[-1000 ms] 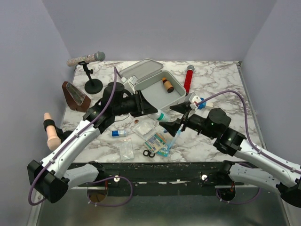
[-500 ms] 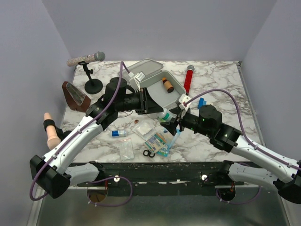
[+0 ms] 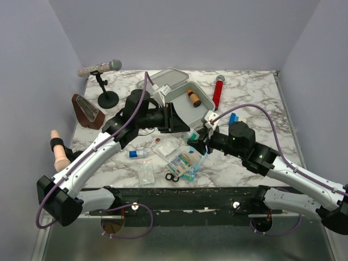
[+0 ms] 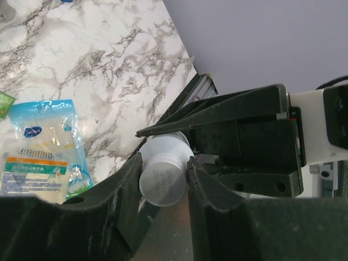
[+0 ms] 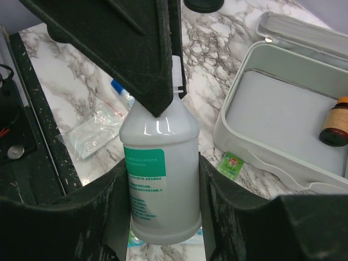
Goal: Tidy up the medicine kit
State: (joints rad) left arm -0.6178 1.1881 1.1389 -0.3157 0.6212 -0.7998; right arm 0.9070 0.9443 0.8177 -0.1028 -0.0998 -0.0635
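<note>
I will next move my right gripper outward over the kit, then lower it to release the white bottle onto the kit's bottom (image 5: 302, 115) beside the brown bottle, where there is space.
A white bottle with a green label (image 5: 160, 179) is held on its side between both grippers, just in front of the medicine kit (image 3: 175, 111), an open pale tin with its lid (image 3: 163, 80) raised. My right gripper (image 5: 163, 201) is shut on the bottle's body. My left gripper (image 4: 163, 169) is shut on the bottle's white cap (image 4: 165, 176) from the left. In the top view the bottle (image 3: 191, 134) shows between the two sets of fingers. A small brown bottle (image 3: 193, 98) lies inside the kit, which also shows in the right wrist view (image 5: 228, 117).
Near the front lie flat packets (image 3: 185, 162), a gauze pack (image 3: 167, 147), a clear bag (image 3: 145, 171), black scissors (image 3: 172, 177) and a small blue vial (image 3: 137, 154). A green sachet (image 5: 231, 165) lies by the kit. A red cylinder (image 3: 218, 91) and a microphone stand (image 3: 107, 98) stand behind.
My right gripper has moved left and closed round the bottle's body. My left arm has pushed a little to the right with the bottle's cap in its fingers.
</note>
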